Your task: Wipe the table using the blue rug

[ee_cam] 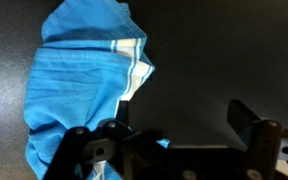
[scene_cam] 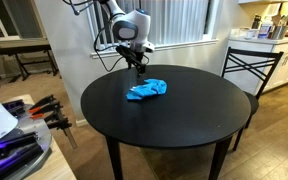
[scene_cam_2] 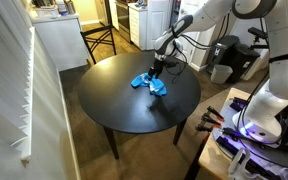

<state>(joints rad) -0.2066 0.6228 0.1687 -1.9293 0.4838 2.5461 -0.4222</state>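
Next, my gripper moves away from my base and down onto the rug's crumpled folds.
A crumpled blue cloth (scene_cam: 146,90) with white stripes lies on the round black table (scene_cam: 184,120), toward its far side. It also shows in an exterior view (scene_cam_2: 149,82) and fills the left of the wrist view (ee_cam: 79,85). My gripper (scene_cam: 139,65) hangs just above the cloth's far edge, also seen in an exterior view (scene_cam_2: 157,68). In the wrist view the jaws (ee_cam: 179,115) are open and empty, the left finger over the cloth's edge, the right finger over bare table.
A black chair (scene_cam: 246,68) stands at the table's far side, with a counter (scene_cam: 269,40) behind it. Clamps and gear (scene_cam: 44,110) sit beside the table. A white wall (scene_cam_2: 24,90) runs along one side.
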